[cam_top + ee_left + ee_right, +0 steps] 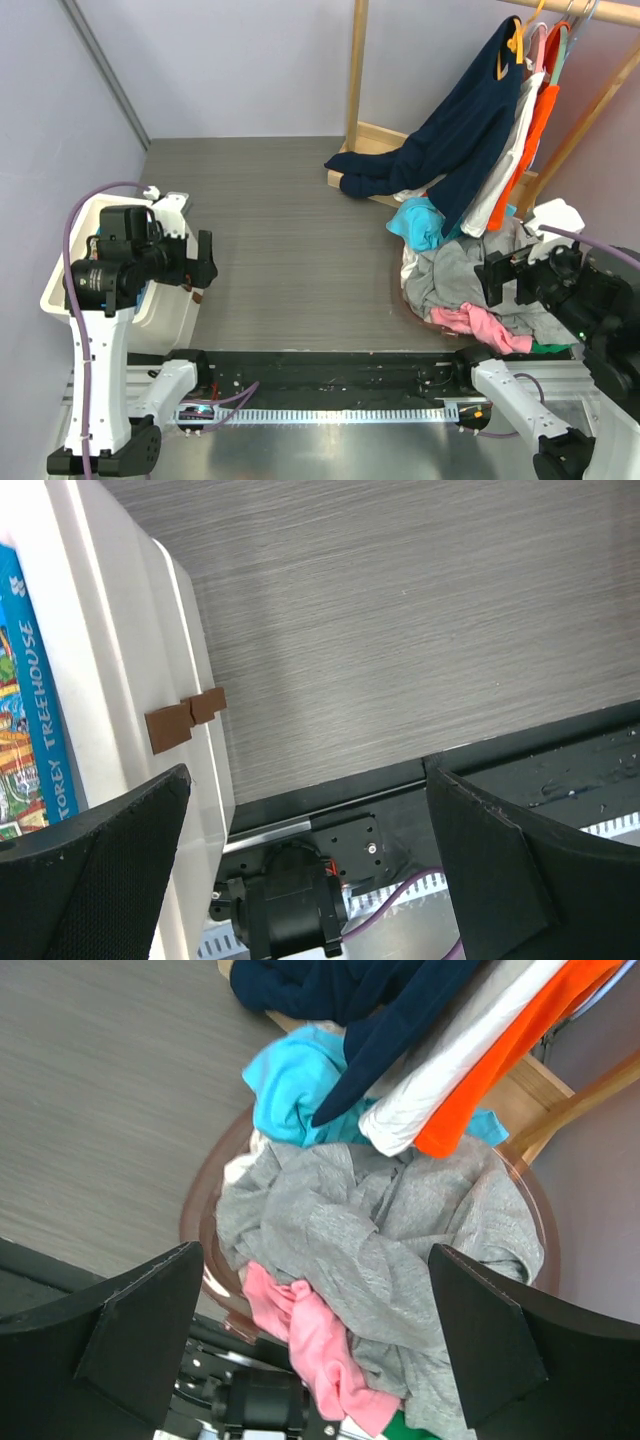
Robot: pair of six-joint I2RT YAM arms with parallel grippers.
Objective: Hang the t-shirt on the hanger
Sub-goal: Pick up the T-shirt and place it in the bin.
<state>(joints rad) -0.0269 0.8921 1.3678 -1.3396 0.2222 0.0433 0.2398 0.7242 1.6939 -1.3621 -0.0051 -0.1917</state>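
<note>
My right gripper is to go down next with its fingers spread, onto the crumpled middle of the light-grey t-shirt. Those folds are uncovered on top of the pile.
The light-grey t-shirt lies crumpled on top of a pile of clothes in a round brown basket at the right; it also shows in the right wrist view. A thin pale-blue hanger hangs on the rack rail at the top right, among other hangers. My right gripper is open and empty, held above the t-shirt, jaws spread wide. My left gripper is open and empty at the far left, beside a white bin, facing the floor.
A wooden rack at the back right carries a navy garment, a white one and an orange one. Turquoise cloth and pink cloth lie in the pile. A book lies in the bin.
</note>
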